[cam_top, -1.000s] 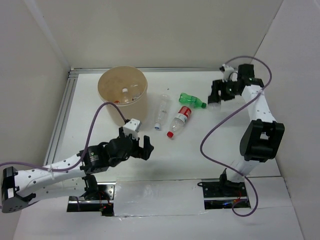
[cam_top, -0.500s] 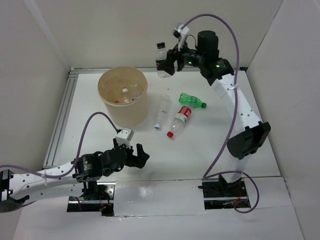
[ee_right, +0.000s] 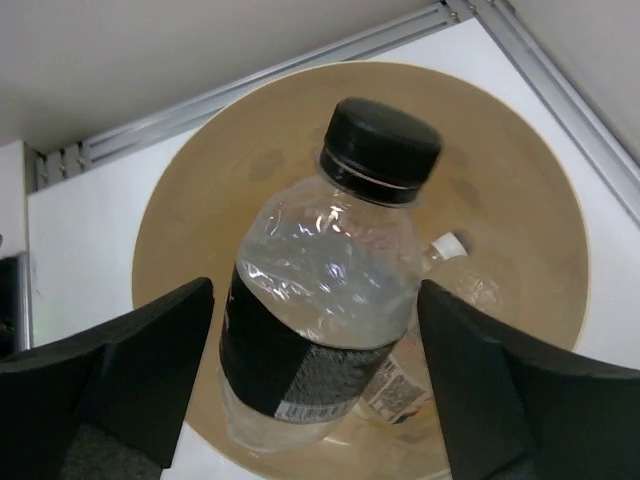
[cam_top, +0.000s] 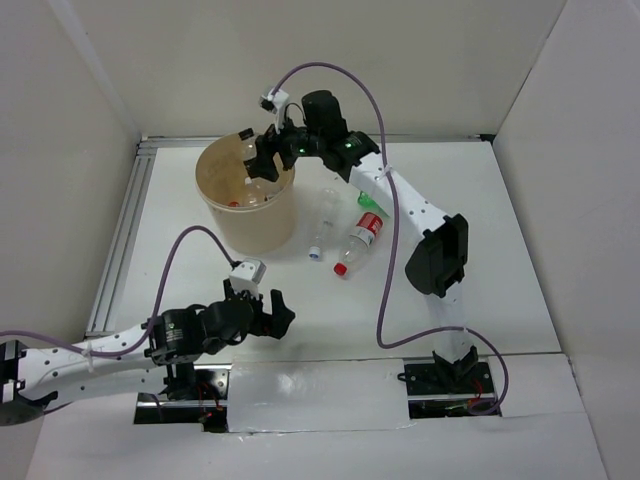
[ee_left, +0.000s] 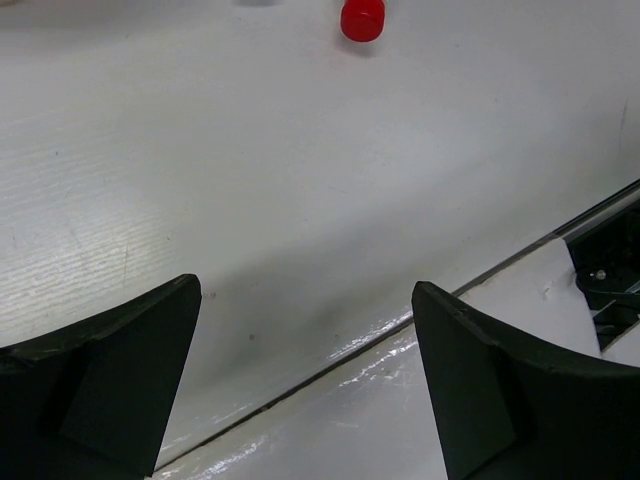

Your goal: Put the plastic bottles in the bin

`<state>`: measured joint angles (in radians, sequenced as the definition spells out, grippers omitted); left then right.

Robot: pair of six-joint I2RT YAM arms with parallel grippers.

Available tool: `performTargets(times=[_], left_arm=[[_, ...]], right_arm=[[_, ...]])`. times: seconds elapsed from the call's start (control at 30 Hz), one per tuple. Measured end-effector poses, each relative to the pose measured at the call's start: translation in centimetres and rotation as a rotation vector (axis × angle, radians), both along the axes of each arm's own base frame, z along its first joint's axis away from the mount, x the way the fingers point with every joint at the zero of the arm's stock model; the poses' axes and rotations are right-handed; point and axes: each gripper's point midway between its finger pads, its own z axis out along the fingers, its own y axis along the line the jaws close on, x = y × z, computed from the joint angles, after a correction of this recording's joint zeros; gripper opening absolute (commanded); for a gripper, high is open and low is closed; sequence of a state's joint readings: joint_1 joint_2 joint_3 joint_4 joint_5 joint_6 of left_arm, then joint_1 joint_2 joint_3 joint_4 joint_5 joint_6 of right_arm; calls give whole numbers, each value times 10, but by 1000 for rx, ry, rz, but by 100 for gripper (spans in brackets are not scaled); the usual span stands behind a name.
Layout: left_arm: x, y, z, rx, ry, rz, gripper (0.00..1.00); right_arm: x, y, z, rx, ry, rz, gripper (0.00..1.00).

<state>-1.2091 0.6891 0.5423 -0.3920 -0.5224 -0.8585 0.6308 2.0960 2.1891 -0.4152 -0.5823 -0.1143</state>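
I need to move my left gripper outward and down onto the clear bottle's middle (cam_top: 322, 222) next, with my fingers on either side of it. The bottle lies lengthwise between the bin (cam_top: 262, 222) and the red-labelled bottle.
The beige bin (cam_top: 262, 222) stands at the back left. My right gripper (cam_top: 263, 160) hovers over its mouth with the jaws spread wide. A clear bottle with a black cap and dark label (ee_right: 320, 310) hangs loose between the fingers above the bin (ee_right: 530, 200); it also shows in the top view (cam_top: 250, 148). A white-capped bottle (ee_right: 455, 265) lies inside the bin. On the table lie a clear bottle (cam_top: 322, 222), a red-labelled bottle (cam_top: 358, 240) and a green bottle (cam_top: 366, 201), partly hidden by the right arm. My left gripper (cam_top: 262, 312) is open and empty near the front edge.
The left wrist view shows bare white table, the seam at its front edge (ee_left: 330, 365) and a red cap (ee_left: 362, 18) far ahead. An aluminium rail (cam_top: 120, 240) runs along the left side. White walls close in the back and sides.
My right arm swung left from the back right, carrying the black-capped bottle to above the bin, and its jaws now stand open. My left arm drew back slightly toward the front.
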Motion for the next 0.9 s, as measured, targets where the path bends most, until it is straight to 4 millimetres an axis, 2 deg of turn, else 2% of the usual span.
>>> performTargets(times=[0.07,0.2,0.27,0.33,0.37,0.4,0.43,0.47,0.5,0.53,0.57,0.6,0.63,0.67,0.7,0.73,0.8,0.83,0.9], left_arm=[[3,-2,-3,26,-12,-6,100],[17,-17,-9,118,-38,-22,100],[32,-29,-9,160,-39,-20,100],[53,-43,-4,176,-51,-9,98],[64,-50,-2,185,-57,-4,97],[76,-57,1,187,-62,9,97],[87,-62,3,190,-67,16,94],[98,-68,5,194,-75,22,94],[108,-73,6,201,-76,29,92],[119,-78,7,211,-82,36,92],[131,-85,8,217,-86,44,91],[141,-90,9,227,-92,47,91],[152,-96,10,236,-95,57,92],[162,-103,13,243,-103,67,92],[174,-110,15,252,-113,74,94],[185,-117,16,257,-121,87,96],[206,-128,14,273,-131,111,96],[217,-131,11,294,-132,123,96],[235,-132,1,327,-124,156,97]], right_arm=[[-1,3,1,2,-2,3,100],[9,-8,24,31,-37,-22,100],[20,-31,35,40,-47,-64,100],[36,-67,50,48,-60,-133,98],[44,-93,57,48,-65,-180,90],[51,-122,62,45,-64,-230,73],[58,-154,67,40,-71,-291,49],[64,-189,68,33,-70,-353,7],[64,-220,66,20,-59,-407,0],[63,-258,61,11,-36,-481,0],[60,-291,51,-7,-12,-542,1],[53,-319,37,-28,23,-592,18],[42,-338,20,-45,71,-622,28],[31,-352,2,-64,109,-637,34],[17,-362,-19,-80,163,-643,40],[1,-366,-42,-93,217,-637,55],[-34,-372,-85,-116,337,-628,72],[-51,-374,-103,-125,384,-623,87],[-81,-375,-126,-137,444,-619,95]])
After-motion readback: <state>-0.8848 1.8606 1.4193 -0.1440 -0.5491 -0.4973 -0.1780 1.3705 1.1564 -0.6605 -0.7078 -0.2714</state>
